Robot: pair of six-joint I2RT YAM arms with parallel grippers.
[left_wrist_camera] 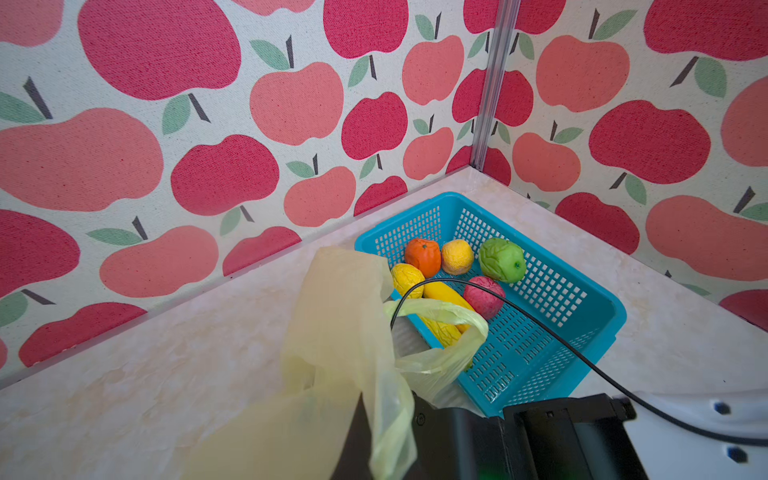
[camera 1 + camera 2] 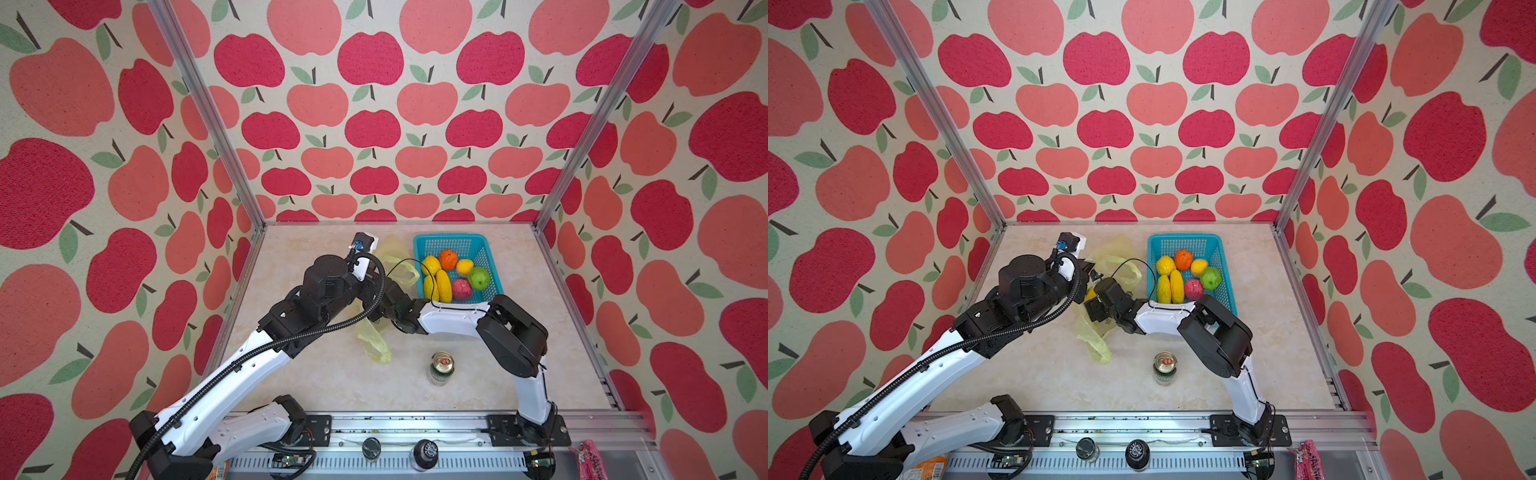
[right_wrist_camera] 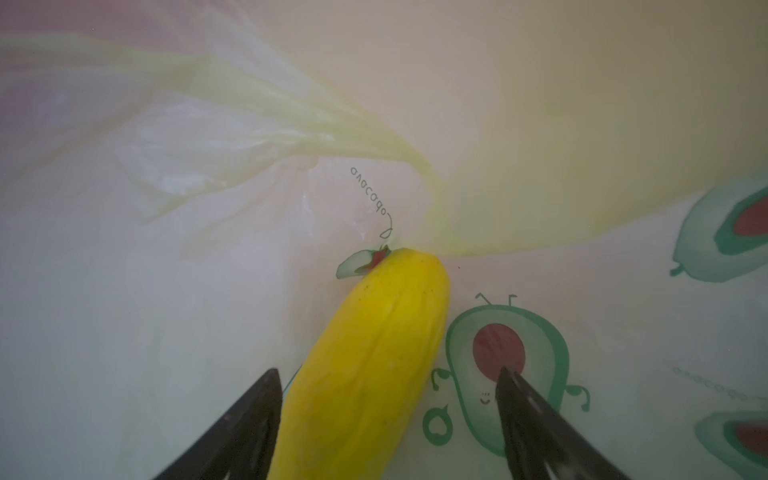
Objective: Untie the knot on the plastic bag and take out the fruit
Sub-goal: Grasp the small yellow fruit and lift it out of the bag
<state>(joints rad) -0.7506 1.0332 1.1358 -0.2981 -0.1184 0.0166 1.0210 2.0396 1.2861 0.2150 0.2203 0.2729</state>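
Observation:
I will next slide my right gripper deeper into the bag (image 1: 336, 324) and close on the long yellow fruit between its open fingers, as the fruit reaches past them.
My left gripper (image 1: 374, 419) is shut on the pale yellow plastic bag (image 1: 336, 324) and holds its mouth up off the table. The bag shows in both top views (image 2: 374, 340) (image 2: 1094, 338), between the two wrists. My right gripper (image 3: 388, 374) is inside the bag and open. A long yellow fruit (image 3: 374, 340) lies between its fingers, with a gap on one side. In the top right view these fingers show, with the yellow fruit by them. Several more fruit (image 2: 451, 274) (image 2: 1183, 274) lie in the turquoise basket (image 2: 449, 237). One handle loop (image 1: 449, 316) hangs loose. The knot is out of view.
The basket (image 2: 1183, 237) (image 1: 582, 316) stands at the back right, close to the right forearm. A green drink can (image 2: 441, 368) (image 2: 1165, 368) stands upright near the front middle. A pink packet (image 2: 590, 457) lies beyond the front rail. Apple-print walls close in three sides.

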